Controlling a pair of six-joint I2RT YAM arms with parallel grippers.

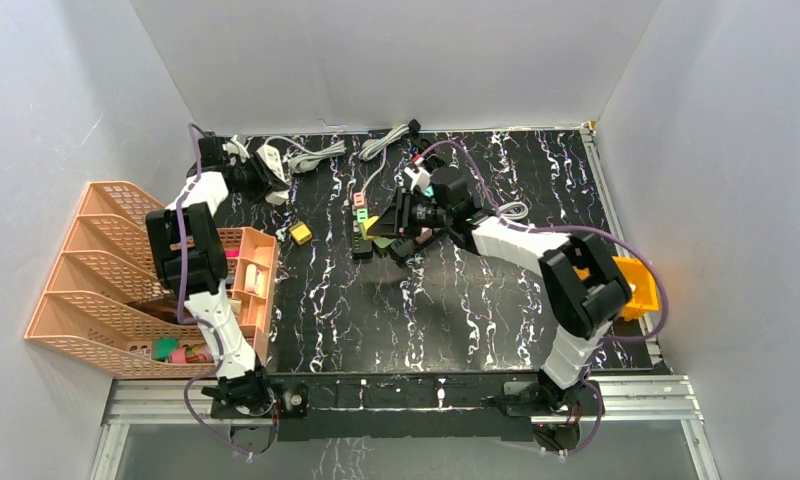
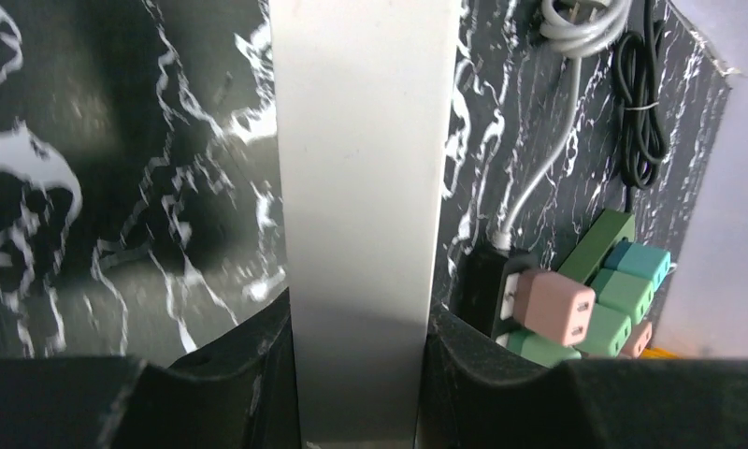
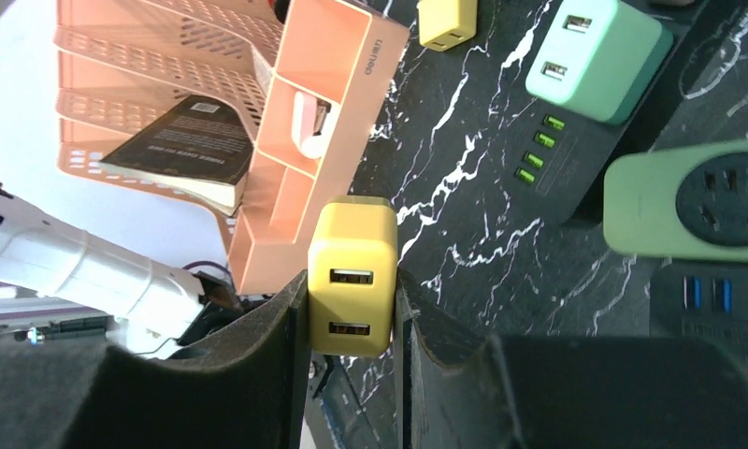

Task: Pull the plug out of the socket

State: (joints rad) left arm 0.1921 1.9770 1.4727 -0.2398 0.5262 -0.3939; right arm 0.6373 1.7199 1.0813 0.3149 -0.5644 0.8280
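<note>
Next, my right gripper moves from the black power strip down onto empty table [image 1: 322, 244] [image 3: 475, 82] beside the loose yellow plug, since the held plug is away from the sockets.
My right gripper [image 3: 352, 313] is shut on a yellow USB plug [image 3: 352, 238], gripped by its sides with its two ports facing the camera. In the top view the right gripper [image 1: 388, 222] holds it beside the black power strip [image 1: 360, 238], and the plug looks clear of the sockets. That strip [image 3: 576, 159] carries a mint plug [image 3: 593, 54], and a separate green power strip lies beside it. My left gripper [image 2: 359, 323] is shut on a long white power strip [image 2: 361, 168] at the far left of the table [image 1: 272, 160].
A second yellow plug [image 1: 300, 233] lies loose on the table. An orange desk organizer [image 1: 126, 280] stands at the left, holding a book [image 3: 179, 150]. Coiled grey and black cables [image 1: 381, 145] lie along the back. A yellow bin [image 1: 638, 285] sits at the right edge.
</note>
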